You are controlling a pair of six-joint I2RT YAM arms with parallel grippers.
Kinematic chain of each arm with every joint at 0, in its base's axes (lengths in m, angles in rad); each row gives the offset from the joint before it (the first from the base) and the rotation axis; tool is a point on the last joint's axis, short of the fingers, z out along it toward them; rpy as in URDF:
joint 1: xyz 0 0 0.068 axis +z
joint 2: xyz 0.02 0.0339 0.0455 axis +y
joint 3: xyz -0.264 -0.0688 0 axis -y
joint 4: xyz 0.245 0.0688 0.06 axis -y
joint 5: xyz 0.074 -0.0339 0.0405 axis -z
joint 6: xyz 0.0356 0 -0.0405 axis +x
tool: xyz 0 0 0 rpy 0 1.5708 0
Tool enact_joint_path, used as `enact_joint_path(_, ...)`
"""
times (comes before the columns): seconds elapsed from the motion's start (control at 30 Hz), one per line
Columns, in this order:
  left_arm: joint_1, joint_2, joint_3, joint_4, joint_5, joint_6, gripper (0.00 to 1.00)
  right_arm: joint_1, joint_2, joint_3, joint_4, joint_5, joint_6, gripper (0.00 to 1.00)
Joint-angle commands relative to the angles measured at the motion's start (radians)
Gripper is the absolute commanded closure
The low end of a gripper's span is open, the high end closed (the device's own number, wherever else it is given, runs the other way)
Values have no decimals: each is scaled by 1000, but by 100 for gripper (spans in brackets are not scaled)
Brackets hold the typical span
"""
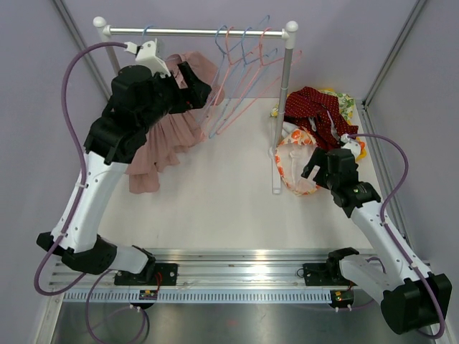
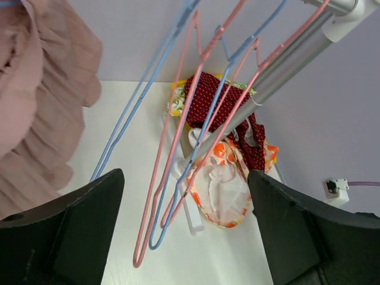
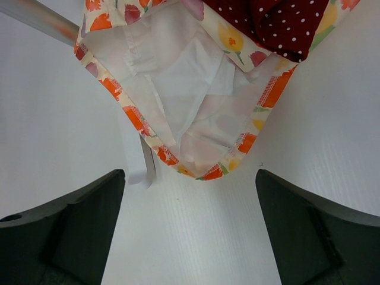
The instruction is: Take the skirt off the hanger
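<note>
I am facing the empty hangers with my left gripper, so I should move it to the left in the top view and down onto the skirt's blue hanger below the hook.
A dusty-pink pleated skirt [image 1: 168, 136] hangs at the left end of the rack rail [image 1: 193, 31] on a blue hanger whose hook [image 1: 146, 32] shows above it. It fills the left edge of the left wrist view [image 2: 35, 119]. My left gripper [image 1: 199, 92] is raised beside the skirt's upper right, open and empty [image 2: 185, 237], facing the empty hangers. My right gripper [image 1: 314, 166] is low at the right, open and empty [image 3: 190, 237], just short of a floral garment.
Several empty pink and blue hangers [image 1: 240, 72] hang right of the skirt [image 2: 178, 136]. The rack's post [image 1: 285, 93] stands mid-right. A floral garment [image 1: 294, 161] [image 3: 178, 89] and a red dotted garment [image 1: 315, 107] [image 3: 279, 24] lie at its foot.
</note>
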Motion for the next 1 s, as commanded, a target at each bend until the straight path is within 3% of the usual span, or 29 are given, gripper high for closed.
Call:
enact_joint_path(0.0, 102, -65, 55, -37, -49, 85, 11, 7, -23, 6, -2, -13, 10, 0)
enact_joint_path(0.23, 278, -70, 46, -65, 28, 137, 9, 7, -6, 9, 9, -20, 7, 0)
enact_joint_path(0.4, 389, -11, 29, 2, 115, 149, 12, 7, 0, 9, 14, -29, 8, 1)
enact_joint_path(0.67, 440, 168, 63, 148, 253, 147, 21, 7, 23, 2, 29, -32, 7, 1)
enact_joint_path(0.8, 442, 294, 161, 122, 286, 135, 48, 7, 44, 6, 38, -26, 2, 1)
enact_joint_path(0.83, 442, 321, 173, 118, 287, 129, 72, 9, 47, 8, 41, -24, 4, 1)
enact_joint_path(0.87, 442, 331, 180, 119, 284, 126, 83, 7, 49, 8, 41, -24, 4, 0)
enact_joint_path(0.97, 442, 319, 190, 122, 255, 112, 100, 7, 54, 9, 44, -23, 1, 0)
